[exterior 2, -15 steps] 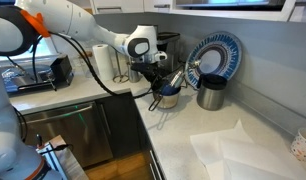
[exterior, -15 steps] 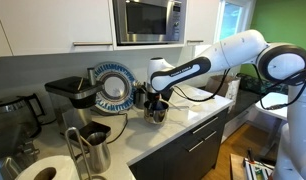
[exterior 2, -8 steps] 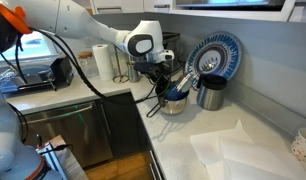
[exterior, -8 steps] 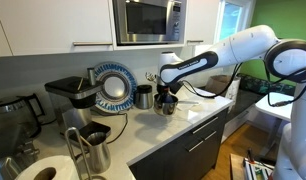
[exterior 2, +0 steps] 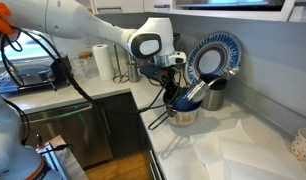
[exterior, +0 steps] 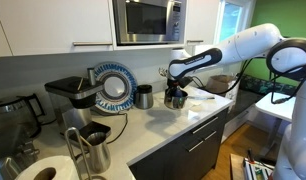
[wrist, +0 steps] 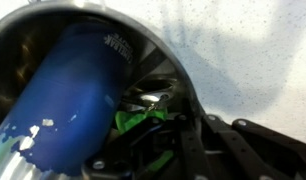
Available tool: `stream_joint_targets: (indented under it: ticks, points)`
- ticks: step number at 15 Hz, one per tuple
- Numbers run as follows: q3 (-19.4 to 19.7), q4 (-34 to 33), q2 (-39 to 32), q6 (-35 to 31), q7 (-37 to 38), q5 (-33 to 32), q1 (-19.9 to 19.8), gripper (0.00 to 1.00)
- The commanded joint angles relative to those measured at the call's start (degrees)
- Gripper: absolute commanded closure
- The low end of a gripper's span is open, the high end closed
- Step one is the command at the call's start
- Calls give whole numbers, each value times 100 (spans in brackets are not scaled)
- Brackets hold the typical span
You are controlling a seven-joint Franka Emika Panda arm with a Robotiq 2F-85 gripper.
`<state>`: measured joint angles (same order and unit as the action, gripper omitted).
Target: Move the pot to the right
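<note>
Next, my gripper shifts the pot point(exterior: 177, 100) toward the white cloth and lowers it onto the counter to release the pot's rim, since the surface beside that cloth is clear.
The small shiny steel pot point(exterior: 177, 100) is just above the white counter, in both exterior views point(exterior 2: 185, 115). My gripper point(exterior: 175, 90) comes down from above and is shut on its rim point(exterior 2: 176, 98). In the wrist view the pot's dark inside point(wrist: 38, 45) fills the left side. It holds a blue bottle point(wrist: 73, 90) and green pieces point(wrist: 138, 120). My dark fingers point(wrist: 178, 120) straddle the rim. The blue bottle sticks out of the pot point(exterior 2: 198, 92). The pot is held just clear of the counter.
A taller steel cup point(exterior: 143, 97) point(exterior 2: 211, 93) and a blue-white plate point(exterior: 115, 87) point(exterior 2: 213, 60) stand by the wall. Also here are a steel jug point(exterior: 93, 147), paper towel roll point(exterior 2: 103, 62), toaster point(exterior 2: 43, 72), white cloth point(exterior 2: 243, 150) and the counter's front edge point(exterior 2: 153, 135).
My gripper has carried the pot along the counter, away from the steel cup and plate: rightward in one exterior view, toward the camera and the cloth in the other.
</note>
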<state>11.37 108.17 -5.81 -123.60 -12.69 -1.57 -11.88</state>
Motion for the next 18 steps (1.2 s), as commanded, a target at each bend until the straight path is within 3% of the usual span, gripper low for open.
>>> stream_joint_targets:
  ticks: [1, 12, 18]
  points:
    - [114, -95, 145, 18, 30, -84, -140, 99]
    - [398, 54, -212, -493, 766, 37, -434, 99]
    - [371, 12, -556, -793, 720, 195, -493, 99]
